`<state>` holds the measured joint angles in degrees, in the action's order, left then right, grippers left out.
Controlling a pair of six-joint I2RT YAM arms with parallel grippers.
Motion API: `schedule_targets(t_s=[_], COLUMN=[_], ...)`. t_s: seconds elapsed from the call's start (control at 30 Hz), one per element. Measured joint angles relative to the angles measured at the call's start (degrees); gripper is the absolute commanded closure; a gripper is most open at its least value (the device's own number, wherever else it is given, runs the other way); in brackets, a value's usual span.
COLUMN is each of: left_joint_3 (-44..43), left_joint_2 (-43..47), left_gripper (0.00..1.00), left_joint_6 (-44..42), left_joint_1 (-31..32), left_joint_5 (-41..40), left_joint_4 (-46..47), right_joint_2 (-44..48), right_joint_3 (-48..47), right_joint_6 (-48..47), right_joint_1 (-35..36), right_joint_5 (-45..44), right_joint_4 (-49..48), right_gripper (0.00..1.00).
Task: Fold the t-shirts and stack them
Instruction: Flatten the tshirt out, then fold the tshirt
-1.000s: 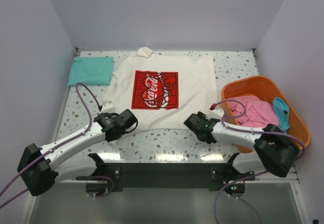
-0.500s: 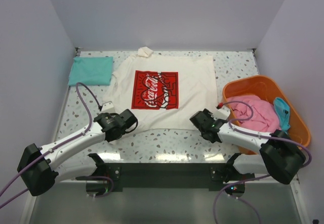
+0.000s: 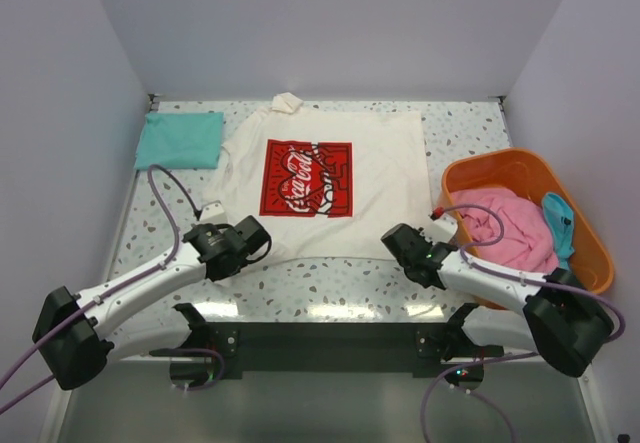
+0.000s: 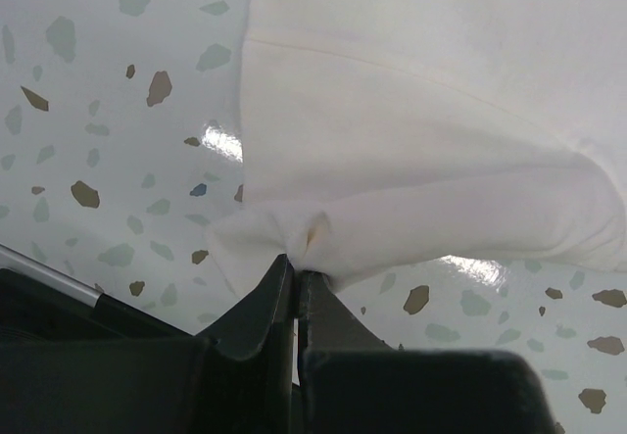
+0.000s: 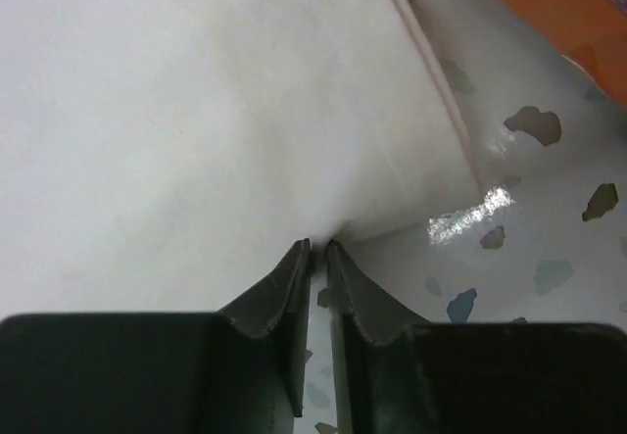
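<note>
The cream shirt is unfolded, so next I need to carry its near sleeve in my left gripper outward to the red print's far corner (image 3: 272, 149) by the teal t-shirt (image 3: 180, 139) and let go of it there.
A large cream t-shirt (image 3: 385, 168) with a red square print lies spread flat in the middle of the table. My left gripper (image 3: 260, 240) is shut on its near sleeve; the left wrist view shows the cream cloth (image 4: 411, 130) bunched between the closed jaws of that gripper (image 4: 297, 265). My right gripper (image 3: 393, 240) is at the near-right hem corner. In the right wrist view its jaws (image 5: 318, 248) are pinched on the cream edge (image 5: 196, 111). A folded teal t-shirt (image 3: 180, 139) lies at the back left. A pink t-shirt (image 3: 505, 225) and a blue one (image 3: 558, 223) lie in the basket.
An orange plastic basket (image 3: 490, 160) stands at the right, close to my right arm, and its wall (image 5: 568, 3) shows in the right wrist view. White walls enclose the speckled table (image 3: 330, 283) on three sides. A dark mounting rail runs along the near edge.
My right gripper has slid rightward along the cream shirt's near side edge to the hem corner and closed on it. The left gripper and the shirts have stayed put.
</note>
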<state>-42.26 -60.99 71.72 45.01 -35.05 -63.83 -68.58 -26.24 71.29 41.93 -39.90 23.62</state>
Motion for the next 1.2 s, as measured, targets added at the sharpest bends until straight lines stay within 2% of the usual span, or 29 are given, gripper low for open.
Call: schedule_targets(t_s=[0.07, 0.1, 0.47, 0.7, 0.87, 1.0, 1.2], left_joint_3=[0.00, 0.00, 0.00, -0.04, -1.81, -6.45, -13.99], left_joint_2=[0.26, 0.39, 5.20, 6.56, 3.17, -2.58, -10.62], left_gripper=[1.00, 1.00, 1.00, 1.00, 1.00, 1.00, 1.00], left_joint_6=[0.00, 0.00, 0.09, -0.44, -3.78, -8.46, -20.11], left_joint_1=[0.00, 0.00, 0.00, 0.00, 0.00, -0.24, -3.91], left_joint_5=[0.85, 1.33, 5.22, 5.81, 4.37, 1.44, -1.84], left_joint_4=[0.02, 0.02, -0.98, -0.92, 1.60, 6.01, 15.69], right_joint_2=[2.32, 3.34, 11.65, 13.40, 11.63, 9.40, 3.10], right_joint_3=[0.68, 0.81, 0.72, 0.63, -3.34, -7.82, -14.43], right_joint_6=[0.24, 0.28, 0.17, -0.61, -1.97, -3.56, -7.39], right_joint_1=[0.02, 0.02, 1.97, 2.43, 2.43, 2.43, 1.73], right_joint_5=[1.05, 1.44, 3.67, 4.85, 3.10, 0.61, -2.54], right_joint_4=[1.18, 1.90, 12.70, 15.30, 17.81, 18.10, 17.38], right_gripper=[0.99, 0.99, 1.00, 1.00, 1.00, 1.00, 1.00])
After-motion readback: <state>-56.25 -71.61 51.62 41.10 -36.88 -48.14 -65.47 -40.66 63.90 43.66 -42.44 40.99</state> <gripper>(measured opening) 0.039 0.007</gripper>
